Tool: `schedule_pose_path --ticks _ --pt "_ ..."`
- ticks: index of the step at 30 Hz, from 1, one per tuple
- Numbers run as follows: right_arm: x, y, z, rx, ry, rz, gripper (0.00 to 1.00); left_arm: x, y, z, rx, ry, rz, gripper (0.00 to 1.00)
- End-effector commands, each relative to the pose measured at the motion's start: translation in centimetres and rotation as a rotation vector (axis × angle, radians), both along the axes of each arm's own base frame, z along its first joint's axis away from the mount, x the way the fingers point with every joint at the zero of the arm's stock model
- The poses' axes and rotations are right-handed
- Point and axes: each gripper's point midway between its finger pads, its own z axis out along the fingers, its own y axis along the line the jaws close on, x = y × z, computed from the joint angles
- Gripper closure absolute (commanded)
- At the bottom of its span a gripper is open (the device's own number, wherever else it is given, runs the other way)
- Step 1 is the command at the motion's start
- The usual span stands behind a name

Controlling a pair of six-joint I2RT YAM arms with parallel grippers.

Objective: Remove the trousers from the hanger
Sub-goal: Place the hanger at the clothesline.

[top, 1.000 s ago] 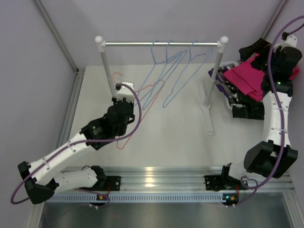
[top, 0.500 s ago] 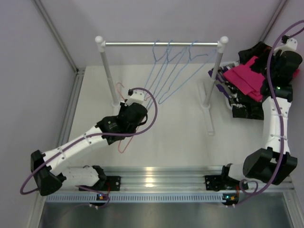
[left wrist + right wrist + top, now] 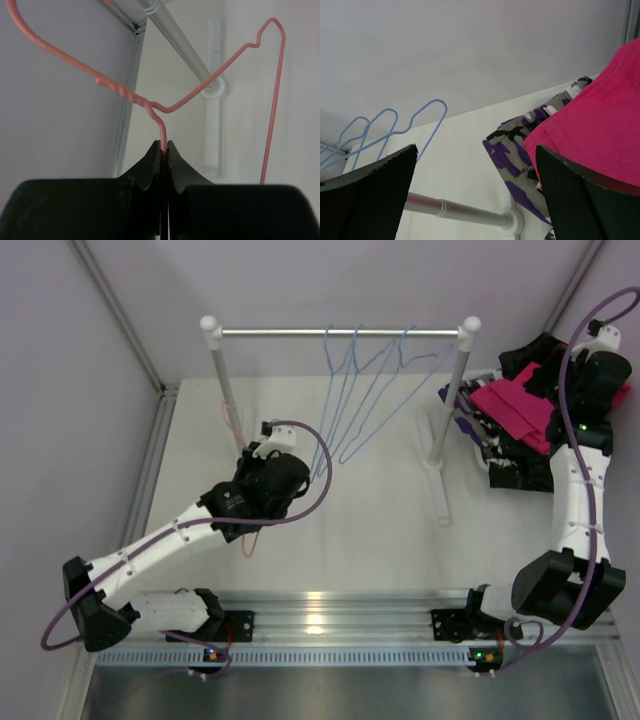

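Note:
The left gripper moves outward next, brings the pink hanger's hook onto the empty part of the bar (image 3: 272, 333) beside the blue hangers and releases, as the pink hanger is bare.
The trousers lie in a pile at the far right: hot pink trousers (image 3: 515, 405) on top, purple camouflage trousers (image 3: 468, 403) at the left edge, and black printed trousers (image 3: 520, 472) at the near side. I cannot make out the yellow-olive pair. My left gripper (image 3: 264, 452) is shut on the wire of a bare pink hanger (image 3: 215, 80), clamped at the jaw tips (image 3: 164, 146), near the rail's left post. My right gripper (image 3: 477, 195) is open and empty above the pile, with the pink trousers (image 3: 592, 135) and the purple camouflage trousers (image 3: 517, 150) below it.
A metal clothes rail (image 3: 340, 332) on two posts crosses the back. Several bare blue wire hangers (image 3: 350, 390) hang from it, tilted forward and left. The right post (image 3: 447, 420) stands between the hangers and the pile. Grey walls close in on the left, back and right.
My left gripper moved right and then slightly back with the pink hanger. The blue hangers swung and settled closer together. My right gripper shifted a little toward the front.

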Motion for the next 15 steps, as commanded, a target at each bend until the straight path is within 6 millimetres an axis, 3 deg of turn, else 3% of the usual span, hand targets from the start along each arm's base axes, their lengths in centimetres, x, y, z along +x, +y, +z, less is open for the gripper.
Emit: schedule_pose_path --ticks 1,7,15 --pt "-0.7 0.7 3.1 -0.043 -0.113 0.023 0.01 -0.1 1.8 3.6 0.075 -0.092 0.076 1.0" --pt "-0.8 0.8 3.1 -0.044 -0.115 0.028 0.01 0.4 1.4 5.5 0.17 -0.121 0.071 1.0" --pt "-0.6 1.0 3.0 -0.04 -0.113 0.043 0.01 1.3 0.0 8.6 0.1 -0.232 0.041 1.0"
